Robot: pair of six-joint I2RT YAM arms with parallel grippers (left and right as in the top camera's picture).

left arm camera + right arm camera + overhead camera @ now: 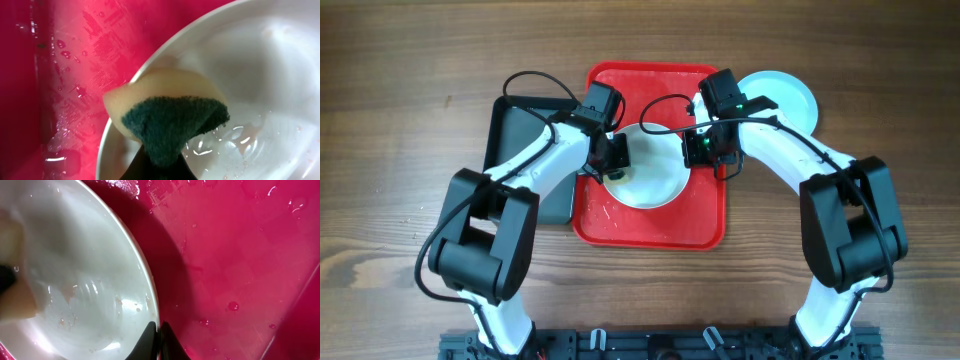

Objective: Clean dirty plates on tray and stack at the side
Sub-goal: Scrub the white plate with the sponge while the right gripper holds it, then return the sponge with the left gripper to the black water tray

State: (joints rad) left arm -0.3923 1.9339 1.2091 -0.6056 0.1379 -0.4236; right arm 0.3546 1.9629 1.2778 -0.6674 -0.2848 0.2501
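Note:
The sponge goes up, across and down onto the black tray's bare bottom next, left of my left gripper in the overhead view, and is released.
A white plate (pixel 650 187) lies in the red tray (pixel 650 228). It is wet, with faint orange-red smears (pixel 260 65). My left gripper (pixel 613 160) is shut on a yellow sponge with a green scouring face (pixel 170 117) and presses it on the plate's left inner side; its fingers (pixel 161 162) are mostly hidden by the sponge. My right gripper (pixel 705 150) is shut on the plate's right rim (pixel 159 330), one finger inside and one outside. The plate (pixel 75 255) and the sponge's edge (pixel 12 297) show in the right wrist view. A pale blue plate (pixel 790 95) sits off the tray at the back right.
A black tray (pixel 515 130) lies left of the red tray, under my left arm. The red tray's floor (pixel 240 255) is wet with drops (pixel 75 60). The wooden table (pixel 400 150) surrounds both trays.

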